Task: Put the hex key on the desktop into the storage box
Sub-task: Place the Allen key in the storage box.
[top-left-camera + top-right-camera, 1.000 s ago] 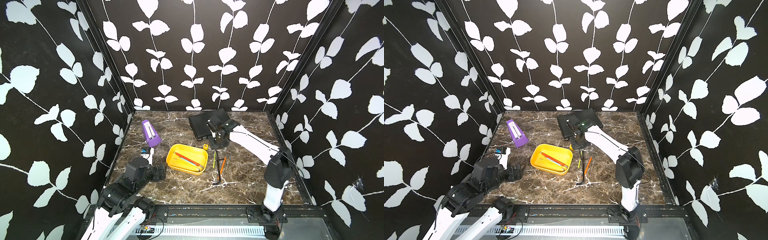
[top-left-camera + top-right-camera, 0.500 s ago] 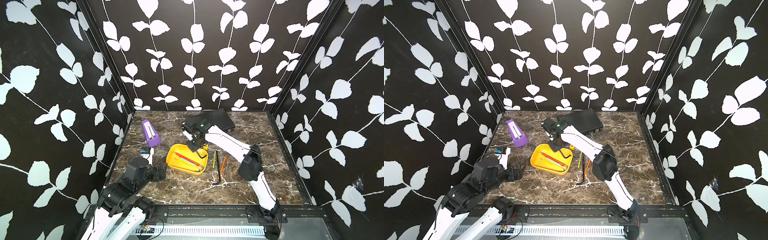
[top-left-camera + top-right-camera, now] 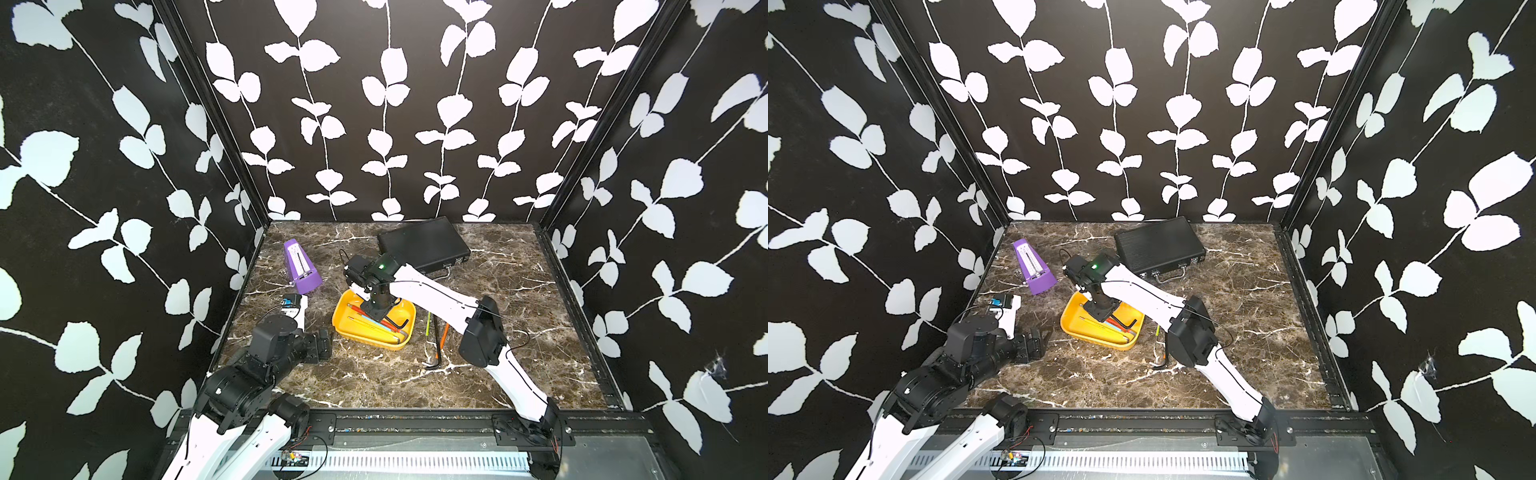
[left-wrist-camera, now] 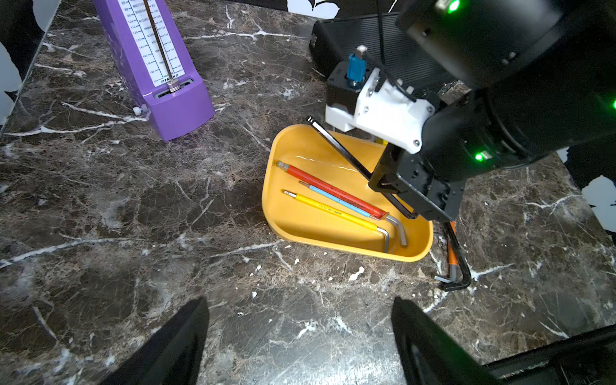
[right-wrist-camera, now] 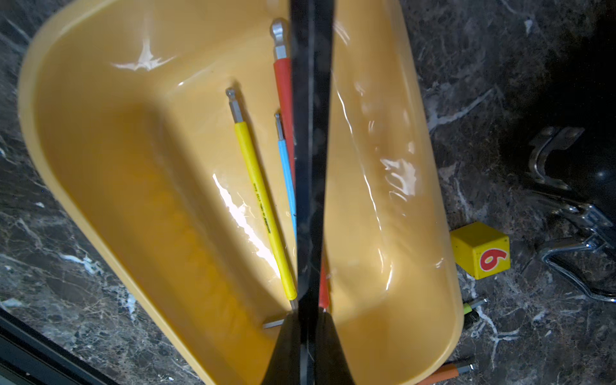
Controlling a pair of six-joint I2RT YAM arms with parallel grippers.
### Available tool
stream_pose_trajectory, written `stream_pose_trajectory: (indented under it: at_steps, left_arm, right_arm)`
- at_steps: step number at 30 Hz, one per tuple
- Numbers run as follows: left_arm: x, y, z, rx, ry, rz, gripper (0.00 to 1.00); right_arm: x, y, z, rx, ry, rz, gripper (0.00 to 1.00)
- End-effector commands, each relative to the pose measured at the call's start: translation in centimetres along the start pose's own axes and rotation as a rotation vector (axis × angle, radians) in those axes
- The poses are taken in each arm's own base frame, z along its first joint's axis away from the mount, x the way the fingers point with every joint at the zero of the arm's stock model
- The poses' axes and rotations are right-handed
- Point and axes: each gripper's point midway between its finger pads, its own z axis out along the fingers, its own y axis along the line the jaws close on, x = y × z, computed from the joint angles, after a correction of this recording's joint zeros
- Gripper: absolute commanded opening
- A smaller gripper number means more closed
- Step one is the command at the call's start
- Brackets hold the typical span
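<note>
My right gripper moves down and back and lets go of the black key next, as the bare bottom of the box beside the yellow-sleeved key is below and back from it.
The yellow storage box sits mid-desktop. My right gripper hangs low over it, shut on a long black hex key. The key slants across the box; its tip pokes past the far rim and its bent end shows by the fingers. Red, blue and yellow-sleeved keys lie inside the box. A black, an orange and a green key lie on the desktop right of the box. My left gripper stands open and empty, left of the box.
A purple metronome stands at the back left and a flat black case with a handle at the back. A small yellow cube marked 6 sits just beyond the box. Patterned walls close three sides.
My right arm has swung from beside the black case leftward and forward, carrying the black hex key down over the yellow box. The left arm has not moved.
</note>
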Motion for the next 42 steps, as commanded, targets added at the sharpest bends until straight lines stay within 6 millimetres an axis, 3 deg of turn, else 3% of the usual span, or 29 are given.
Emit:
stream_pose_trajectory:
  at_steps: [1, 18, 30, 35, 42]
  left_arm:
    - [-0.2, -0.1, 0.2, 0.006, -0.012, 0.007, 0.87]
    - [-0.2, -0.1, 0.1, 0.005, -0.013, 0.006, 0.87]
    - [-0.1, -0.1, 0.1, 0.004, -0.013, 0.007, 0.87]
    - [-0.1, -0.1, 0.2, 0.003, -0.012, 0.005, 0.87]
    - [-0.1, -0.1, 0.2, 0.002, -0.010, 0.007, 0.87]
  right_arm:
    - [1.0, 0.6, 1.5, 0.029, 0.062, -0.064, 0.00]
    - [2.4, 2.5, 5.8, 0.039, 0.150, -0.133, 0.00]
    - [2.9, 2.6, 6.3, 0.062, 0.171, -0.148, 0.02]
    - [2.4, 2.4, 5.0, 0.071, 0.141, -0.121, 0.26]
    - [1.1, 1.3, 0.3, 0.091, 0.021, -0.033, 0.32]
